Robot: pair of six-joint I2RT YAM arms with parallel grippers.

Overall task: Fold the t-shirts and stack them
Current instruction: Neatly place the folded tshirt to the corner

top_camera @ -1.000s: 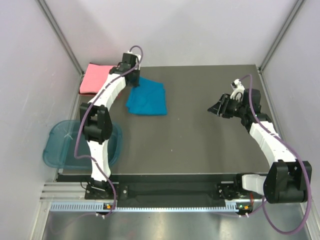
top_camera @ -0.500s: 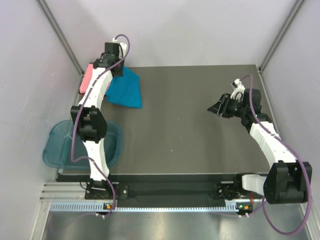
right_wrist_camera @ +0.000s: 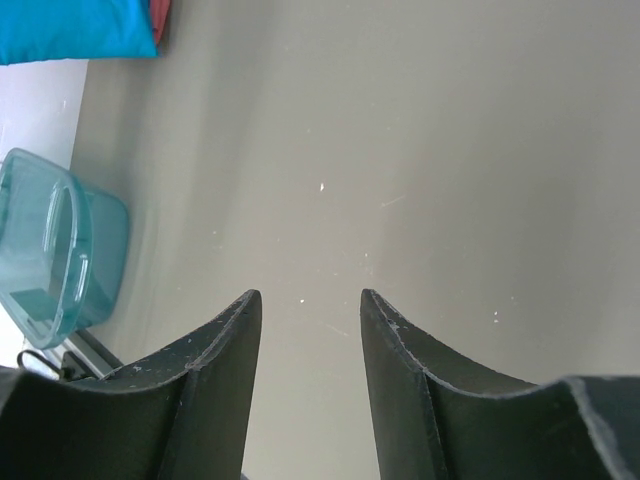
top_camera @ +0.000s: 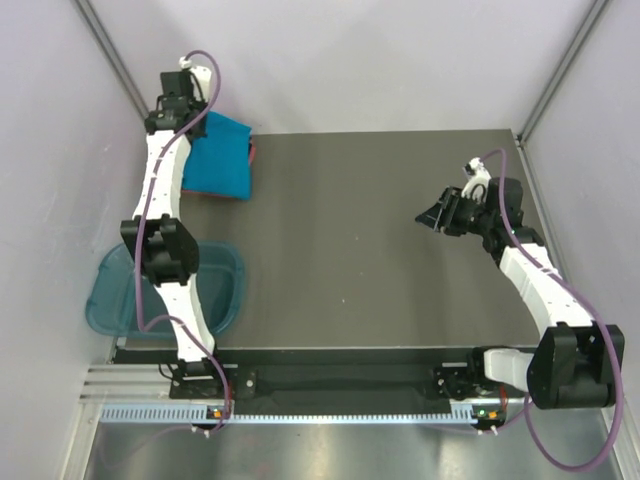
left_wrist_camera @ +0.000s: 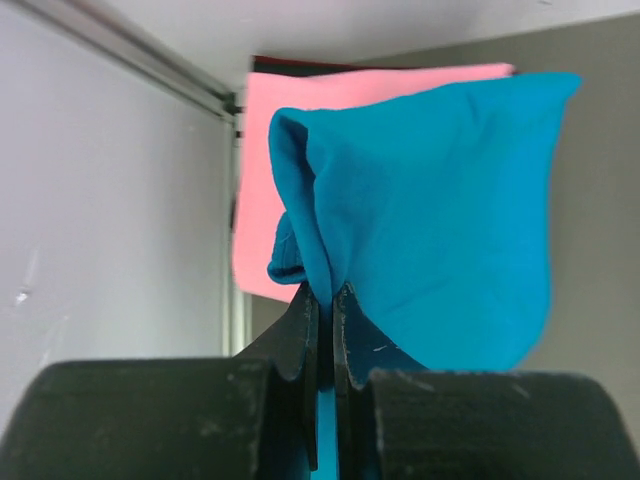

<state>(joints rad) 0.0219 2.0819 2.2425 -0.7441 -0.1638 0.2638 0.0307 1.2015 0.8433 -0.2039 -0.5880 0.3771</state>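
My left gripper lowers toward the side next and releases the fold onto the salmon-pink t-shirt's wall-side strip [left_wrist_camera: 257, 195], since the teal-blue one leaves it bare.
The teal-blue t-shirt [top_camera: 222, 160], folded, hangs from my left gripper [top_camera: 197, 122] over the far left corner of the table. In the left wrist view that left gripper [left_wrist_camera: 325, 295] is shut on a bunched edge of the teal-blue t-shirt [left_wrist_camera: 440, 220]. The salmon-pink t-shirt [left_wrist_camera: 290, 100] lies flat underneath it, against the wall. From above, only a thin edge of the salmon-pink t-shirt [top_camera: 250, 152] shows. My right gripper [top_camera: 432, 215] is open and empty above the table's right side. Between its fingers [right_wrist_camera: 308, 295] only bare table shows.
A translucent blue tub [top_camera: 110, 290] sits on the table's near left corner, under the left arm; it shows in the right wrist view too [right_wrist_camera: 50, 250]. Metal frame posts and walls close in the far left corner [left_wrist_camera: 150, 60]. The dark tabletop [top_camera: 370, 240] spans the middle.
My left gripper has carried the teal-blue t-shirt left and back, from the table beside the pink one to over it in the corner. The right arm has stayed put.
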